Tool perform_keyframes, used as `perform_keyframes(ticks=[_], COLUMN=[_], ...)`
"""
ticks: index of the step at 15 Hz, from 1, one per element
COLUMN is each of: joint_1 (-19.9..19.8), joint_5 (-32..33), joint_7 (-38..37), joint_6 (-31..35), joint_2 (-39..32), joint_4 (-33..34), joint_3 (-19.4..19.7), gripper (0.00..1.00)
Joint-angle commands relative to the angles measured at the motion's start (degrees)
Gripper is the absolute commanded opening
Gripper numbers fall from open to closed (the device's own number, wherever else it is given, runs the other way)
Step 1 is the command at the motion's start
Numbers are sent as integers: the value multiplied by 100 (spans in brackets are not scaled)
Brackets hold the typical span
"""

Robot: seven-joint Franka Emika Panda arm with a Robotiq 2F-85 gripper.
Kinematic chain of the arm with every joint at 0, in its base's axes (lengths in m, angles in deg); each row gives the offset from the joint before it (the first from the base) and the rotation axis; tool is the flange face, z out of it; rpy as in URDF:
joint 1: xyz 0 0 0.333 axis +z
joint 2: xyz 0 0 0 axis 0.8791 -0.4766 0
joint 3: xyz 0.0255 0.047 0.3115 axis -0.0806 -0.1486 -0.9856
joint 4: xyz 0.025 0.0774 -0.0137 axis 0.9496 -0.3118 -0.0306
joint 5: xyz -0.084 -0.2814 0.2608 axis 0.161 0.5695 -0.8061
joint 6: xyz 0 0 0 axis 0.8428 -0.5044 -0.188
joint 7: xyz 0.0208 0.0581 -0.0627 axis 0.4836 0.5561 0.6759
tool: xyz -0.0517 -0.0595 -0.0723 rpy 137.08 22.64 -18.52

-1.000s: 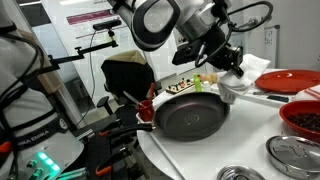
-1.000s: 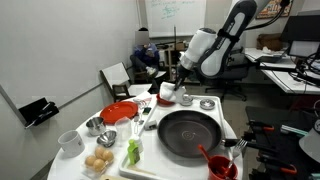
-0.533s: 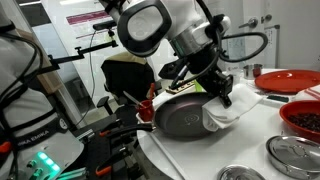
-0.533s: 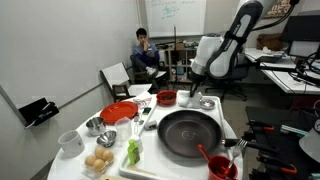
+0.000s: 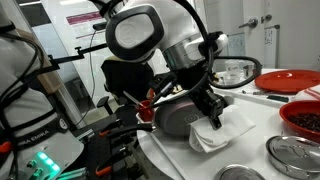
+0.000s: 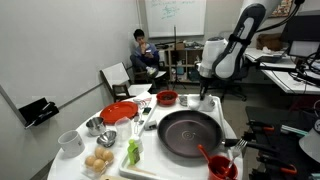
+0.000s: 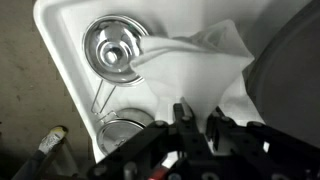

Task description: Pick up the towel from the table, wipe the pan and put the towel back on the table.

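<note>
My gripper will lower the white towel onto the table beside the pan.
The dark pan sits on the white table; it also shows in an exterior view and at the right edge of the wrist view. My gripper is shut on the white towel, which hangs from the fingers and drapes onto the table beside the pan's rim. In the wrist view the fingers pinch the towel, which spreads over the white table. In an exterior view the gripper is just behind the pan's far right edge.
Two metal lids lie next to the towel. A red plate, a red bowl and a metal lid stand nearby. A red mug, some eggs and a seated person are also in view.
The gripper has carried the towel from the pan's far side along its rim and lowered it, so the towel now drapes on the table beside the pan.
</note>
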Motion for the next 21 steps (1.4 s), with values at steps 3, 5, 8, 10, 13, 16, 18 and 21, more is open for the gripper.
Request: perform_keyframes(ticks=[3,5,8,10,13,16,18,21], joint_1=[147,157,273,337,408,360,292,318], joint_5=[128,35,5,-9,-13,-89,-158,-86], joint_7=[-184,-203,-303,-348,-411,-394,-322,-318], joint_6=[-171,-63,-25,-22,-43,-68,-108,-72], joint_2=[-96,-230,-386,-464,-530,-455,-362,-405], joint_4=[47,65,100,132,177,180,159,159], joint_3=[125,-8,-104,-150,-159,-246,-371,-371], gripper=[8,8,47,63,84,100,100,100])
